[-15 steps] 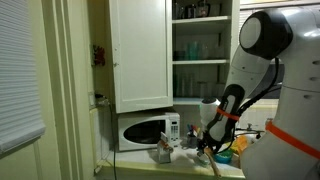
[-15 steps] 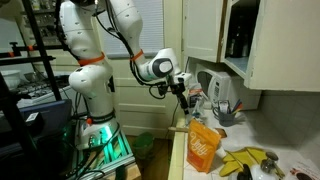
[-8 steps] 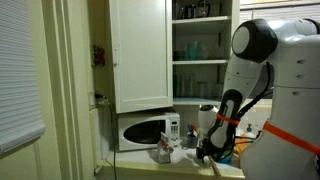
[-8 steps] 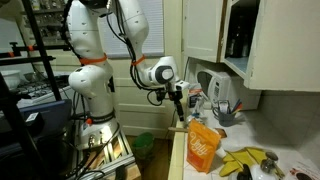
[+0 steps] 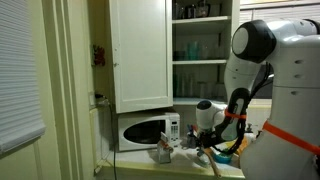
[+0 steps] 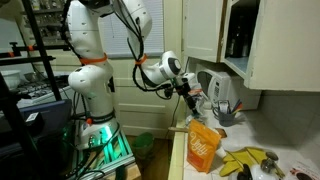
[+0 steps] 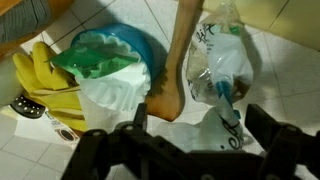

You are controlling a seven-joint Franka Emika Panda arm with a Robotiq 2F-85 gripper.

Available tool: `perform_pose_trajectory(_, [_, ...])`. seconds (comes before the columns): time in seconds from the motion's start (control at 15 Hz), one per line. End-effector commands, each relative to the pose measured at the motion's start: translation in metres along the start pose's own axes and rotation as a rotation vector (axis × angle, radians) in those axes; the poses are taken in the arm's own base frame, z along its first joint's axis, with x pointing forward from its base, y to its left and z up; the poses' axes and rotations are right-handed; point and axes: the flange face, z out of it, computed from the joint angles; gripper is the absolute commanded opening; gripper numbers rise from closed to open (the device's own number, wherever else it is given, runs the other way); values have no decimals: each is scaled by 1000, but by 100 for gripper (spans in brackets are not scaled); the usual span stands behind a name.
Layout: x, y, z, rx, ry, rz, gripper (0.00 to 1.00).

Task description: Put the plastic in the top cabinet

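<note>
I should next move my gripper down over the blue-printed part of the plastic bag (image 7: 227, 105) and close its fingers there, because that part of the bag is below, between the open fingers.
A crumpled clear plastic bag with blue print (image 7: 220, 70) lies on the tiled counter. In the wrist view my gripper (image 7: 203, 125) is open just above it, a dark finger on each side of the bag's lower end, not closed on it. In both exterior views the gripper (image 5: 206, 150) (image 6: 192, 97) hangs low over the counter. The top cabinet (image 5: 140, 55) is on the wall above, its white door swung open and shelves of glassware (image 5: 200, 50) showing; it also appears in an exterior view (image 6: 285, 45).
A white microwave (image 5: 145, 130) stands under the cabinet. A blue bowl with green and white plastic (image 7: 110, 60), yellow gloves (image 7: 45, 85) and an orange-brown object (image 7: 180, 60) lie beside the bag. An orange bag (image 6: 203, 145) stands at the counter's edge.
The arm has swung the gripper further over the counter toward the wall, and the wrist has turned. The gripper stays open.
</note>
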Motion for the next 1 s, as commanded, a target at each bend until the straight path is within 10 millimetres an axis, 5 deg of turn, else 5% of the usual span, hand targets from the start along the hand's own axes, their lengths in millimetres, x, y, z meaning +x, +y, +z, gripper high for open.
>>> perform_pose_trajectory(0.0, [-3,-6,17,3,26,3,100])
perform_pose_trajectory(0.93, [-34,-33,66,127,1,-102,100])
